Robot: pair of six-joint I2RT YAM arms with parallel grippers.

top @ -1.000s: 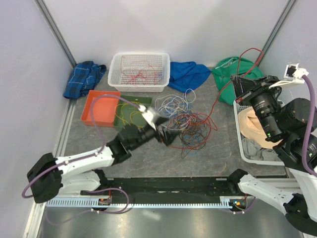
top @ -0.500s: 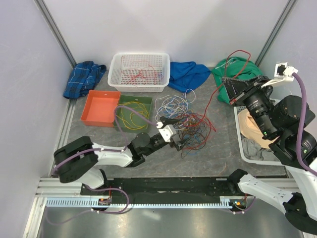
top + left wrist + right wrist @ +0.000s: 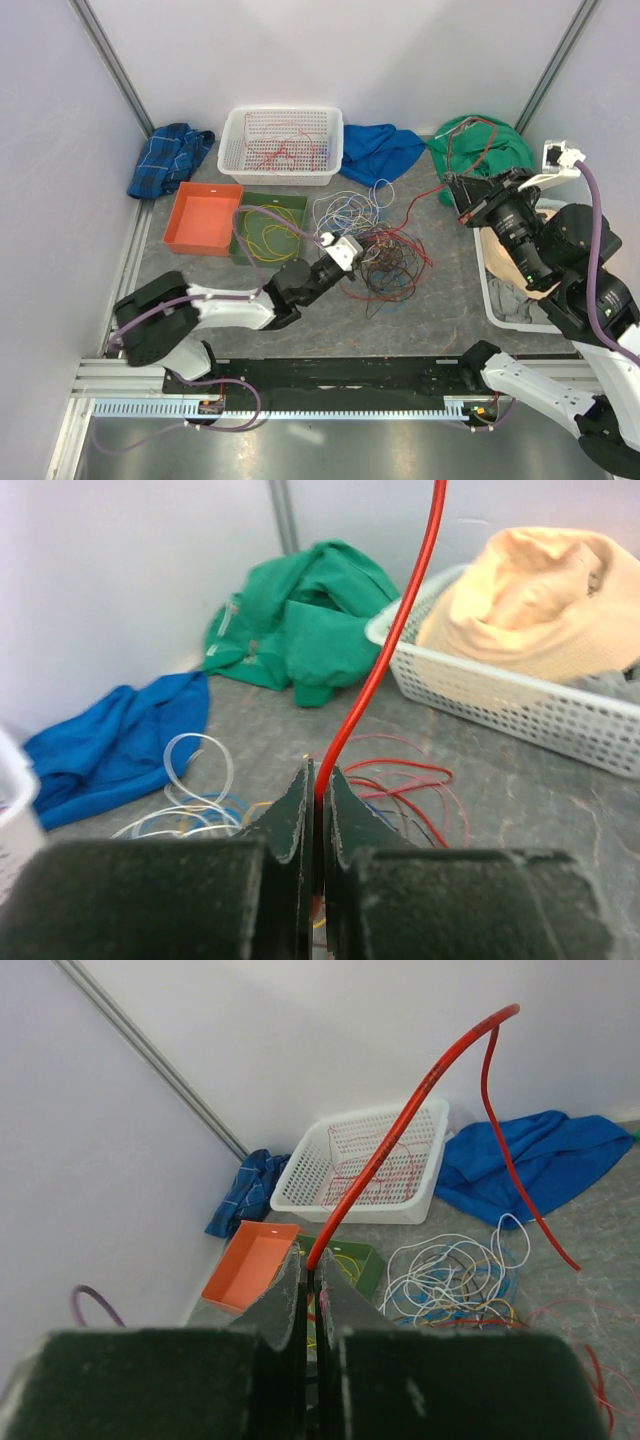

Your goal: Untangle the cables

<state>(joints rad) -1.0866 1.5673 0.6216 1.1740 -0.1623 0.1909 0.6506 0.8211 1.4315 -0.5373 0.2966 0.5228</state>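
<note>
Pieces of red cable still lie among the dark cables, so my left gripper will next lift the red cable high, then lower over the white loops and let it go.
A tangle of thin cables [image 3: 388,262] in red, dark and blue lies mid-table, with white and blue loops [image 3: 350,210] just behind it. My left gripper [image 3: 362,250] sits low at the tangle's left edge, shut on a red cable [image 3: 400,630] that rises from between its fingertips [image 3: 318,775]. That red cable [image 3: 415,203] runs up and to the right to my right gripper [image 3: 452,188]. The right gripper [image 3: 308,1265] is raised and shut on the red cable [image 3: 400,1130], whose free end arcs over and hangs down.
A white basket [image 3: 283,112] holding red cables stands at the back. An orange tray [image 3: 203,218] and a green tray [image 3: 272,198] with yellow cables sit to the left. Plaid [image 3: 170,158], blue [image 3: 378,150] and green [image 3: 480,145] cloths lie along the back. A basket of laundry [image 3: 482,270] stands on the right.
My left gripper moved into the tangle and went from open to shut on the red cable. My right gripper shifted left and lower, still holding the cable.
</note>
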